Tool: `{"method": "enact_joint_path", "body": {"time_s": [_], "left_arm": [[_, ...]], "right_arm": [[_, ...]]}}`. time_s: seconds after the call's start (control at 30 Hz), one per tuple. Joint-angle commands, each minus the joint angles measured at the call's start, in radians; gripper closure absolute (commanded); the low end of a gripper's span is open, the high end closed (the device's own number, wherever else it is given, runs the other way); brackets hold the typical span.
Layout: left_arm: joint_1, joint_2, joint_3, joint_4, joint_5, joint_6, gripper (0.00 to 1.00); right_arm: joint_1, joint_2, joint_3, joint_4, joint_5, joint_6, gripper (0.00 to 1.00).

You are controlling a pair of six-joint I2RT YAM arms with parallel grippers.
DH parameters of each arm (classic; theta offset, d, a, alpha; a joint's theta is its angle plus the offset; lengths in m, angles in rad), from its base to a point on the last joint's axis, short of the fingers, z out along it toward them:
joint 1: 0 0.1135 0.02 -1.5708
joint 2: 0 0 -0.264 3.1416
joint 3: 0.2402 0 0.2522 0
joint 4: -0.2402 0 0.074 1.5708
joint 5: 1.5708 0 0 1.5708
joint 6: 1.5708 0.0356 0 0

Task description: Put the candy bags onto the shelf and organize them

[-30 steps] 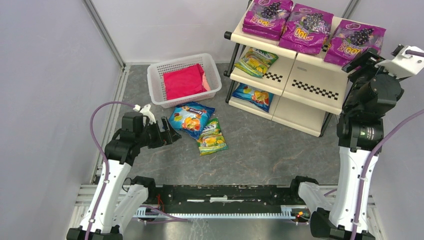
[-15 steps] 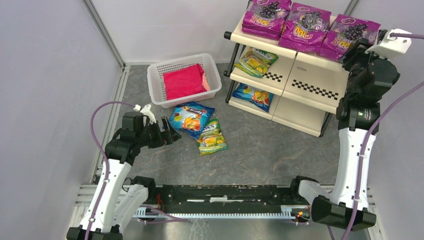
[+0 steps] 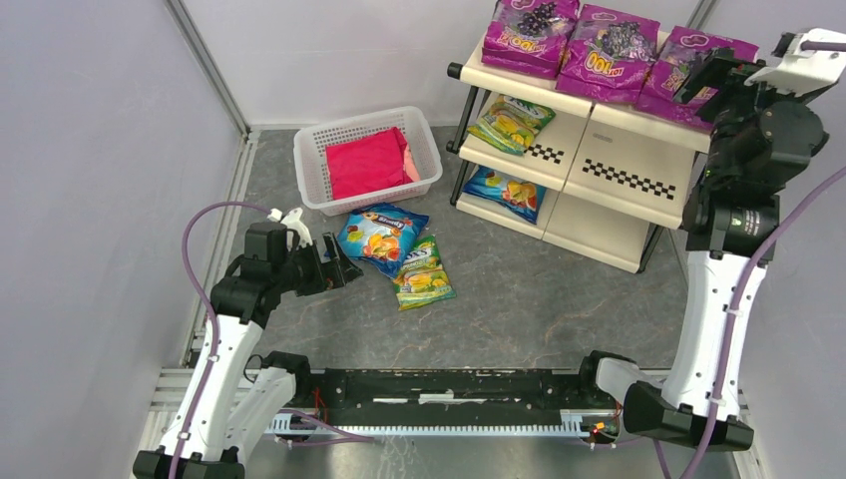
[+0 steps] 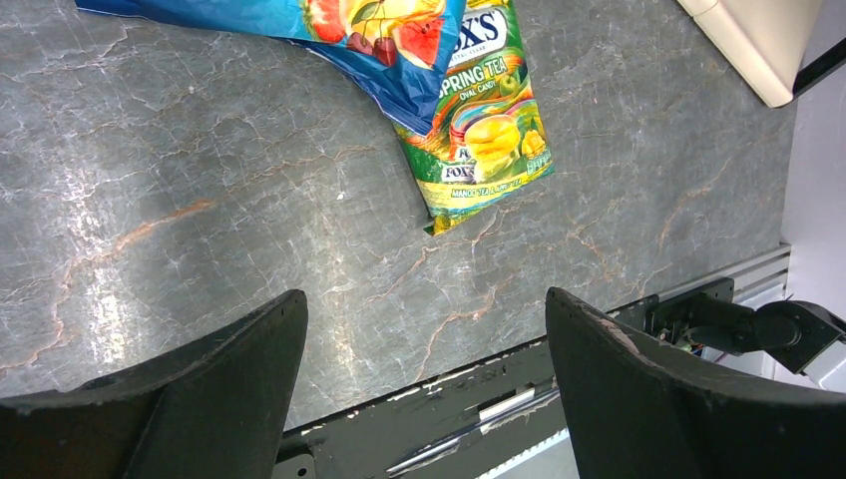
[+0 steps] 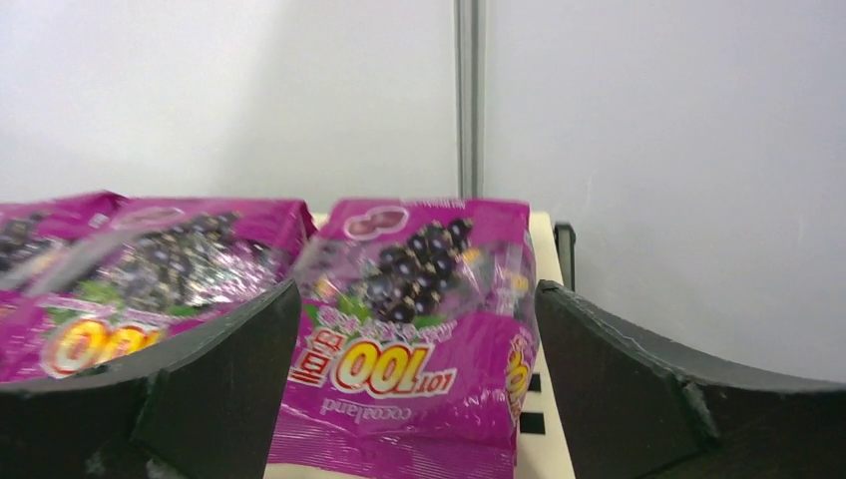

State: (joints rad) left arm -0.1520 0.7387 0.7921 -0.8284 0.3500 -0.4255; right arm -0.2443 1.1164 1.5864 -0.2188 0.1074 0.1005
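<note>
My left gripper lowers toward the right in the top view onto the green-yellow floor bag's near corner next. That corner lies below it, clear of the blue floor bag.
The shelf stands at the back right. Three magenta-purple candy bags lie on its top tier: left, middle, right. A green-yellow bag lies on the middle tier and a blue one on the bottom tier. A blue bag and a green-yellow bag lie on the floor. My right gripper is open, its jaws above and in front of the right purple bag. My left gripper is open and empty, just left of the floor bags.
A white lattice basket with a pink folded cloth stands left of the shelf. Grey walls and metal posts close in the back and sides. The black base rail runs along the near edge.
My right gripper has risen and moved back over the top tier. The right purple bag has shifted back and left, closer to the middle one. The left arm has not moved.
</note>
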Motion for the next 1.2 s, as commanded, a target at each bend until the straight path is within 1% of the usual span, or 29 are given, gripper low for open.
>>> {"method": "enact_joint_path", "body": {"time_s": [0.0, 0.1, 0.17, 0.23, 0.27, 0.3, 0.33, 0.43, 0.5, 0.57, 0.63, 0.7, 0.77, 0.87, 1.0, 1.1, 1.17], "left_arm": [[0.003, -0.007, 0.033, 0.024, 0.029, 0.053, 0.06], [0.002, -0.009, 0.032, 0.023, 0.030, 0.053, 0.05], [0.003, -0.010, 0.032, 0.025, 0.031, 0.052, 0.05], [0.003, -0.010, 0.031, 0.028, 0.033, 0.051, 0.05], [0.003, -0.009, 0.031, 0.028, 0.033, 0.050, 0.05], [0.003, -0.009, 0.030, 0.028, 0.033, 0.049, 0.05], [0.003, -0.009, 0.030, 0.028, 0.032, 0.048, 0.05], [0.003, -0.009, 0.027, 0.029, 0.035, 0.040, 0.04], [0.003, -0.009, 0.022, 0.034, 0.042, 0.028, 0.04], [0.003, -0.009, 0.010, 0.050, 0.065, 0.010, 0.04], [0.003, -0.009, -0.011, 0.071, 0.100, -0.016, 0.03], [0.003, -0.009, -0.042, 0.097, 0.132, -0.048, 0.03], [0.003, -0.010, -0.075, 0.121, 0.151, -0.082, 0.04], [0.003, -0.013, -0.119, 0.157, 0.162, -0.134, 0.04], [0.003, -0.010, -0.166, 0.194, 0.141, -0.204, 0.05], [0.003, 0.008, -0.171, 0.208, 0.104, -0.238, 0.05], [0.003, 0.026, -0.194, 0.259, 0.128, -0.269, 0.05]], "right_arm": [[-0.002, -0.021, 0.111, -0.013, -0.095, 0.014, 0.05], [-0.001, -0.063, 0.075, 0.075, -0.246, 0.080, 0.02], [0.000, -0.072, 0.046, 0.166, -0.408, 0.169, 0.02], [0.016, -0.067, -0.007, 0.329, -0.613, 0.315, 0.02], [0.042, -0.061, -0.034, 0.427, -0.684, 0.390, 0.02], [0.079, -0.057, -0.058, 0.496, -0.732, 0.432, 0.02], [0.148, -0.054, -0.068, 0.511, -0.743, 0.432, 0.02], [0.417, -0.030, -0.080, 0.454, -0.700, 0.318, 0.02], [0.556, 0.009, -0.114, 0.453, -0.705, 0.316, 0.02], [0.706, 0.046, -0.180, 0.453, -0.680, 0.278, 0.02], [0.877, 0.070, -0.254, 0.410, -0.595, 0.181, 0.02], [1.003, 0.096, -0.351, 0.394, -0.485, 0.142, 0.02], [1.075, 0.129, -0.455, 0.407, -0.404, 0.158, 0.02], [1.125, 0.170, -0.570, 0.372, -0.291, 0.162, 0.02], [1.126, 0.159, -0.708, 0.320, -0.128, 0.124, 0.02], [1.126, 0.147, -0.795, 0.310, -0.083, 0.085, 0.02], [1.126, 0.148, -0.835, 0.303, -0.072, 0.062, 0.02]]}}
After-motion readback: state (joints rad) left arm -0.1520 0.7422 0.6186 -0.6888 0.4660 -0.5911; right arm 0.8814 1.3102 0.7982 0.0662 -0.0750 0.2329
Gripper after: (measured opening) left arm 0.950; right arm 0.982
